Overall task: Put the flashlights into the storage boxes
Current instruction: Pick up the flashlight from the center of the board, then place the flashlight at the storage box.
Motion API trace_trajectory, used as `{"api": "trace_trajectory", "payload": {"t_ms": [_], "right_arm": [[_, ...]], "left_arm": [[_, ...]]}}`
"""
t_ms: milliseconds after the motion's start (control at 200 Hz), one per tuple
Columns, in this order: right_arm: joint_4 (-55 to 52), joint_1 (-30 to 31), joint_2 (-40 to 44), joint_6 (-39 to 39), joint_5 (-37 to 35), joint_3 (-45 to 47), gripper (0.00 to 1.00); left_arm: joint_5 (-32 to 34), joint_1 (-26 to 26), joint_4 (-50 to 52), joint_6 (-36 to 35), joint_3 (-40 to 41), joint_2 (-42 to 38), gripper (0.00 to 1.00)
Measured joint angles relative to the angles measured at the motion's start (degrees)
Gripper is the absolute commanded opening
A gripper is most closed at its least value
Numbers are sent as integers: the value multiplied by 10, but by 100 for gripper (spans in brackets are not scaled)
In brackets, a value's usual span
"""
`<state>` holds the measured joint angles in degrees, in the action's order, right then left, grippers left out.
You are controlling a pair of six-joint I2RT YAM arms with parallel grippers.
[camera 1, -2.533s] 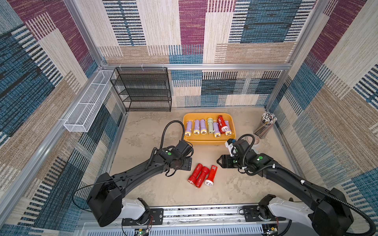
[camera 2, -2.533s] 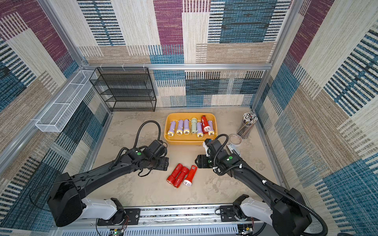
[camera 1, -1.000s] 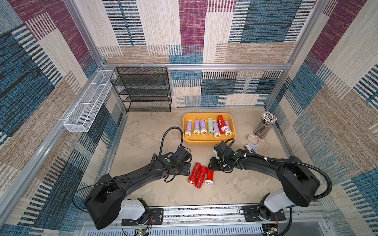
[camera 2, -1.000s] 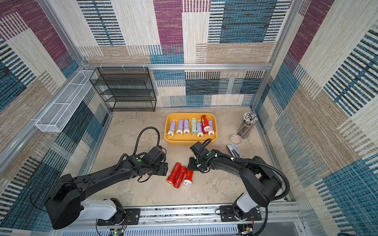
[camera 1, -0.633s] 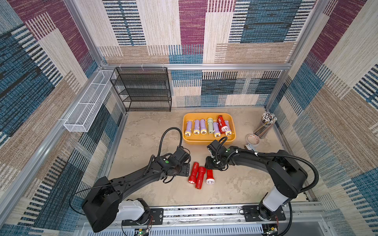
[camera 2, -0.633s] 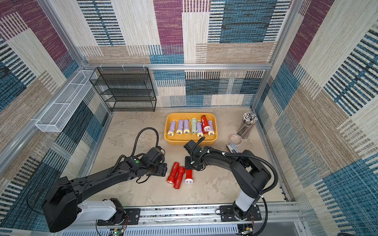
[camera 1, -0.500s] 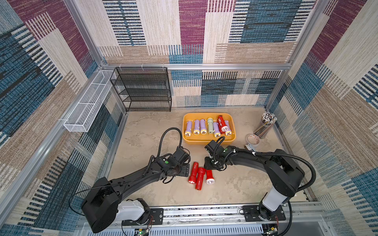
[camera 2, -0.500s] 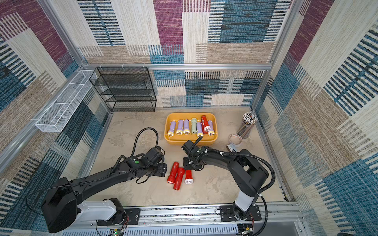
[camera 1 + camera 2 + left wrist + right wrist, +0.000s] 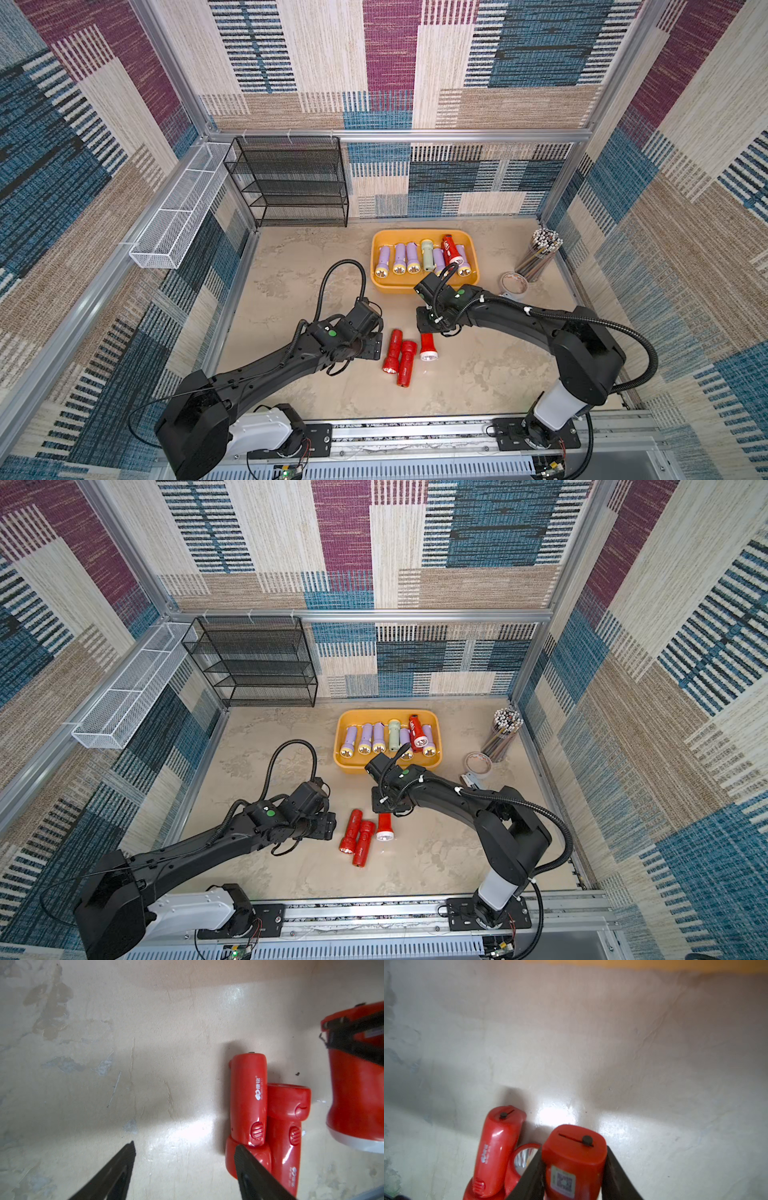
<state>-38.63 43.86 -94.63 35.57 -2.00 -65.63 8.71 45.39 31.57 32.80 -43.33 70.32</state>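
My right gripper needs to carry the tail outward next, across the storage box's near rim and over the pale green flashlight (image 9: 428, 254), and let go of the tail, because other flashlights are already there.
Three red flashlights are at the table's middle front. My right gripper (image 9: 430, 329) (image 9: 574, 1159) is shut on the tail of the rightmost one (image 9: 428, 348) (image 9: 571, 1140), whose white-rimmed lens points at the front edge. The other two (image 9: 392, 351) (image 9: 406, 362) lie side by side, touching. My left gripper (image 9: 374, 345) (image 9: 185, 1145) stands open just left of them, with one finger over the nearer flashlight (image 9: 248, 1099). The yellow-orange storage box (image 9: 424, 287) (image 9: 353, 766) behind holds several lilac flashlights, a pale green one and a red one.
A black mesh shelf rack (image 9: 291, 183) stands at the back left, with a white wire basket (image 9: 178, 216) on the left wall. A clear cup of pencils (image 9: 538, 257) and a tape roll (image 9: 514, 284) sit right of the box.
My right gripper slid left over the rightmost red flashlight and closed on its tail, turning it a little. The left arm has barely moved.
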Motion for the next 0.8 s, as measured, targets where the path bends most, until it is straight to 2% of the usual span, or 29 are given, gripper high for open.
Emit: {"api": "trace_trajectory", "payload": {"t_ms": [386, 801], "right_arm": [[-64, -40, -51, -81, -86, -150, 36], [-74, -151, -202, -191, -113, -361, 36]], "left_arm": [[6, 0, 6, 0, -6, 9, 79], [25, -2, 24, 0, -33, 43, 79]]}}
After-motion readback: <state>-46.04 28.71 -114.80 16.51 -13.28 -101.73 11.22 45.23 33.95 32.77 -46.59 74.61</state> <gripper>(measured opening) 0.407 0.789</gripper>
